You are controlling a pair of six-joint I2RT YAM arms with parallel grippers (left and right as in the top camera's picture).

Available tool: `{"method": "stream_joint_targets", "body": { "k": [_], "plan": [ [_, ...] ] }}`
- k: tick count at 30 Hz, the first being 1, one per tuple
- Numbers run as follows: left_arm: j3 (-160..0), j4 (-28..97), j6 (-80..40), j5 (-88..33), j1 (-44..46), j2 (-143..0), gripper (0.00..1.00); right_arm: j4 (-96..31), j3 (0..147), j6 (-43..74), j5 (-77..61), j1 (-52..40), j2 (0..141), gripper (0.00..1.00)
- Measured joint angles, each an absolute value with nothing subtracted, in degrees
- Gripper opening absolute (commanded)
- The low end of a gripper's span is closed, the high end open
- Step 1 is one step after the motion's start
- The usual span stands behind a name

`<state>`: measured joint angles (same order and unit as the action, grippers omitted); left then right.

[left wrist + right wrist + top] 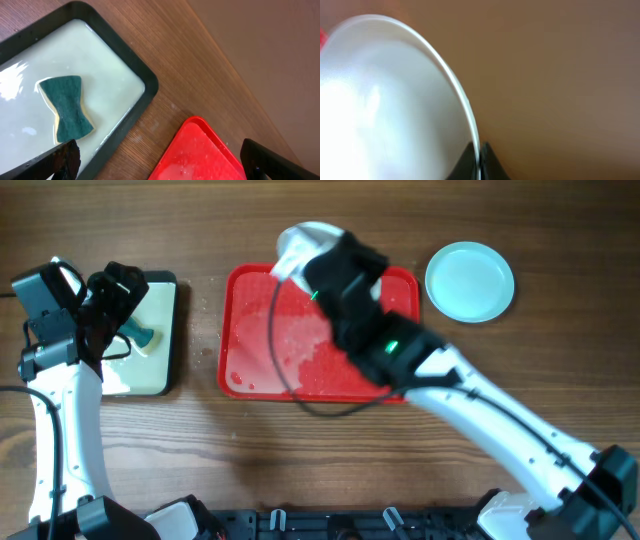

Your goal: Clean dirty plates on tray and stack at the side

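My right gripper swings to its right in the overhead view next, lowers the white plate onto the aqua plate [470, 282] and releases. The aqua plate lies uncovered to the right of the red tray.
The red tray [250, 330] lies mid-table with a wet, soapy smear on it; its corner shows in the left wrist view [200, 150]. My right gripper [479, 161] is shut on the rim of the white plate [385, 100] and holds it tilted above the tray's far edge [298, 242]. A pale aqua plate [470, 282] rests on the table right of the tray; I cannot make out a second aqua plate. My left gripper [160, 165] is open and empty, over the gap between the small tray and the red tray.
A black-rimmed, white-lined small tray [165, 370] sits left of the red tray and holds a green sponge [67, 107]. Small crumbs lie on the wood between the two trays. My right arm [450, 380] crosses the red tray's right half.
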<state>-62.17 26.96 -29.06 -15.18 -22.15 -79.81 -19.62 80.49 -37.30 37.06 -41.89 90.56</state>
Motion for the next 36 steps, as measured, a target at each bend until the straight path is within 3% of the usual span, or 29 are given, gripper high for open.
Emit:
{"method": "stream_joint_targets", "body": {
  "k": [3,7,14,17,25,26,28,30,36],
  "plan": [
    [-62.17,26.98,-29.06,-15.35,-22.15,-79.81,1.0,-27.0,80.29,-19.14,14.96,-28.38,92.92,0.04],
    [-62.17,26.98,-29.06,-15.38,-22.15,-79.81,1.0,-29.3,80.23,-0.34,-1.23,-11.42,94.96,0.04],
    [-62.17,26.98,-29.06,-15.57,-22.15,-79.81,1.0,-36.18,80.23,14.06,-8.56,18.09,95.96,0.04],
    [-62.17,26.98,-29.06,-15.57,-22.15,-79.81,1.0,-35.77,80.23,15.35,-8.69,23.29,99.79,0.05],
    [-62.17,26.98,-29.06,-15.57,-22.15,-79.81,1.0,-28.27,80.2,15.86,-12.1,21.3,111.74,0.04],
    [-62.17,26.98,-29.06,-15.57,-22.15,-79.81,1.0,-27.86,80.2,15.88,-12.71,20.84,112.81,0.09],
    [-62.17,26.98,-29.06,-15.57,-22.15,-79.81,1.0,-27.68,80.18,16.16,-13.72,19.53,114.67,0.6],
    [-62.17,26.98,-29.06,-15.57,-22.15,-79.81,1.0,-27.66,80.18,16.49,-14.13,18.55,115.09,0.8],
    [-62.17,26.98,-29.06,-15.57,-22.15,-79.81,1.0,-31.97,80.16,17.1,-15.03,17.39,113.47,0.85]
  ]
}}
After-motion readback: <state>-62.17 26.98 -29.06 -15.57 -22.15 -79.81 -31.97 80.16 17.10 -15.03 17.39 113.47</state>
